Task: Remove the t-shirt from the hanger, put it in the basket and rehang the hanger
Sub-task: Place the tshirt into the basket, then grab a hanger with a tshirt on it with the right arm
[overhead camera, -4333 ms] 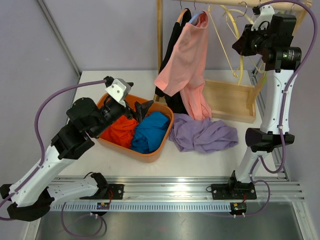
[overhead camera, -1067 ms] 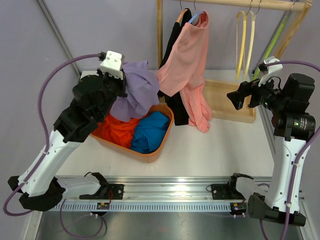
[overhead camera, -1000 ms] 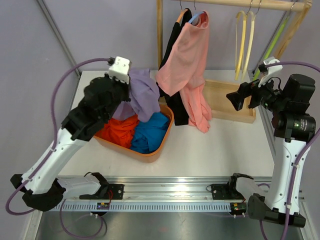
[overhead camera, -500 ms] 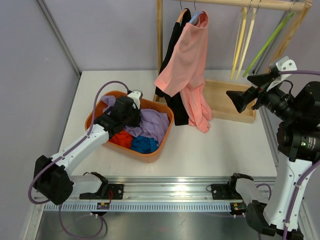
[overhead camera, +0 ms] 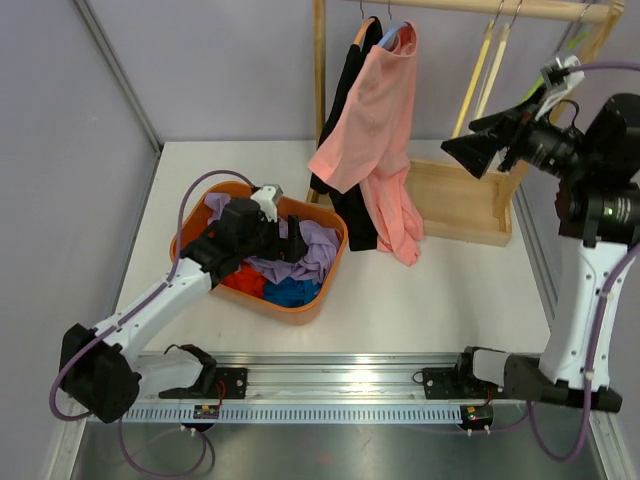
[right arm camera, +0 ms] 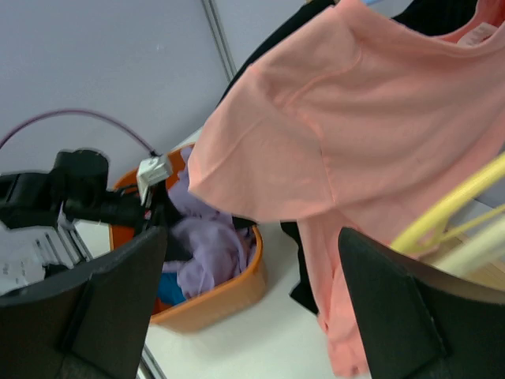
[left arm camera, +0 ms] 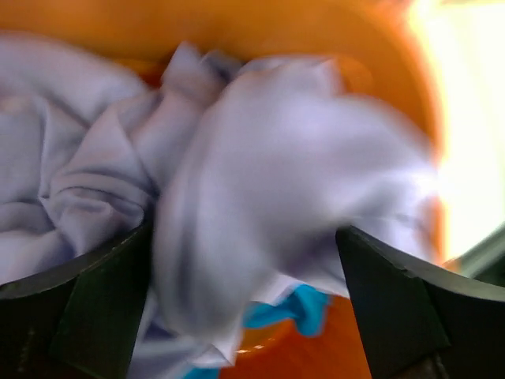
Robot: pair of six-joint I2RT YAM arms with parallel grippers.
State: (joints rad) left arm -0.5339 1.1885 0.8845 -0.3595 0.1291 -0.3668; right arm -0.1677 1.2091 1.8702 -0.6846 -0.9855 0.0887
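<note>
The pink t-shirt's shoulder is still on the blue hanger, so my right gripper needs to reach left in the top view and grip the pink cloth there.
A pink t-shirt [overhead camera: 375,110] hangs on a blue hanger [overhead camera: 396,35] from the wooden rail, next to a black garment [overhead camera: 345,95]. My right gripper [overhead camera: 455,150] is raised to the right of the shirt, apart from it, open and empty. Through its wrist view the pink t-shirt [right arm camera: 355,103] fills the upper right, beyond the open right gripper [right arm camera: 248,316]. My left gripper [overhead camera: 293,240] is down in the orange basket [overhead camera: 190,225], open over a purple t-shirt [overhead camera: 312,250]. In the left wrist view the purple t-shirt [left arm camera: 260,205] lies loose between the spread fingers [left arm camera: 102,308].
The basket also holds red [overhead camera: 240,278] and blue [overhead camera: 292,292] garments. Bare yellow hangers [overhead camera: 482,75] and a green one hang at the rail's right end. A wooden base tray [overhead camera: 455,200] lies under the rack, whose upright post [overhead camera: 320,70] stands behind the basket.
My left gripper carried the purple t-shirt down into the basket and opened, letting it go. My right arm has risen up and toward the rack.
</note>
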